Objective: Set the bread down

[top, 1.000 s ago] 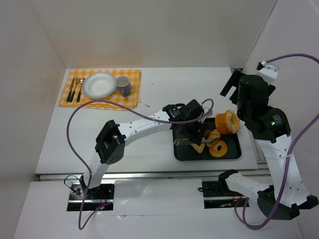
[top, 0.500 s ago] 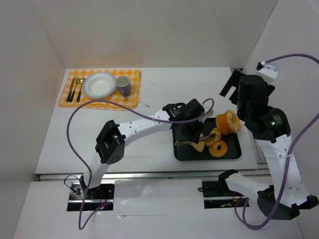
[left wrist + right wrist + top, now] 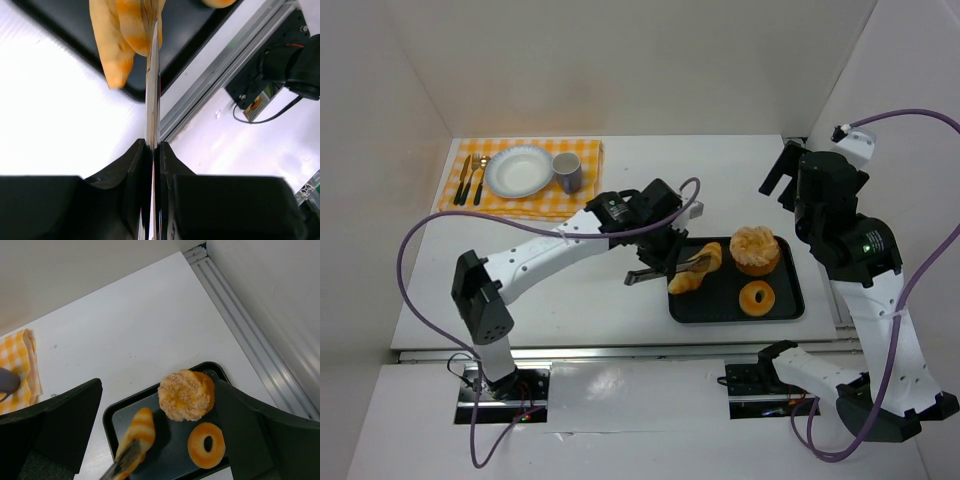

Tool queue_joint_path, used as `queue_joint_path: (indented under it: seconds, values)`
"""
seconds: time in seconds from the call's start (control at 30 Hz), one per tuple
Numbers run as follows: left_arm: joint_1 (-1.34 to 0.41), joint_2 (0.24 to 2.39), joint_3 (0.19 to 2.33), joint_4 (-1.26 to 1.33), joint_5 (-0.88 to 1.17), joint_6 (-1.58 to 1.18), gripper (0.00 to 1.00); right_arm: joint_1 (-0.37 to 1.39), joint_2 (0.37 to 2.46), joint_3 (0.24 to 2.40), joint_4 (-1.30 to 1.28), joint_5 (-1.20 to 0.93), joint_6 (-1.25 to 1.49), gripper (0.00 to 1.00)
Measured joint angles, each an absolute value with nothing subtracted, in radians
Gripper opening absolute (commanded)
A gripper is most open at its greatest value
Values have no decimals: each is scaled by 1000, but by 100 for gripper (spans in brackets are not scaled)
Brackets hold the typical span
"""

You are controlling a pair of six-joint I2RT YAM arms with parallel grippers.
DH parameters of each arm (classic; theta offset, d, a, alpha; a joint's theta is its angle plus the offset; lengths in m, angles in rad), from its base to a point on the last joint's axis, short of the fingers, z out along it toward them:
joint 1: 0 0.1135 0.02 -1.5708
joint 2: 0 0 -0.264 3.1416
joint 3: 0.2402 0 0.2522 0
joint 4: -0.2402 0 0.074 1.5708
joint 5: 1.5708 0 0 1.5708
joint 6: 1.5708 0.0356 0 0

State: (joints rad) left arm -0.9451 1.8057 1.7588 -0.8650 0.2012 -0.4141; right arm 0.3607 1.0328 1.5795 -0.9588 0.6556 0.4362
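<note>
The bread (image 3: 696,270) is pinched in the metal tongs held by my left gripper, which should raise it, move over the empty white plate (image 3: 519,171) to its left in the top view, lower and release.
My left gripper (image 3: 658,252) is shut on metal tongs (image 3: 672,270), seen edge-on between its jaws in the left wrist view (image 3: 152,100). The tongs pinch a striped orange croissant-shaped bread (image 3: 696,270) and hold it over the left edge of the black tray (image 3: 790,310). The bread also shows in the left wrist view (image 3: 120,40) and the right wrist view (image 3: 141,432). My right gripper (image 3: 782,172) is open and empty, high above the tray's far right; its fingers (image 3: 55,425) frame the tray.
A round crumbed bun (image 3: 756,250) and a ring doughnut (image 3: 757,297) lie on the tray. At the far left a yellow checked placemat (image 3: 585,195) carries a white plate (image 3: 518,170), a purple cup (image 3: 567,172) and cutlery (image 3: 472,180).
My left arm has swung left and drawn the tongs and bread from the tray's middle to its left edge. The bun now lies flat. The right arm has not moved.
</note>
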Motion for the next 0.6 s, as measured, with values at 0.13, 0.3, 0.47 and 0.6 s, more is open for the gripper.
queue_joint_path:
  seconds: [0.13,0.3,0.47,0.6]
  values:
    - [-885,1730,1717,-904,196,-417,0,361,1032,1576,-957,638,437,100]
    - [-768,1642,1620,-850,228,-423,0,361,1032,1576,-957,620,437,100]
    - [-622,1590,1526,-759,313,-450,0,361,1032,1576,-956,613,437,100]
    - [-597,1585,1525,-711,344,-456,0,361,1032,1576,-956,613,436,100]
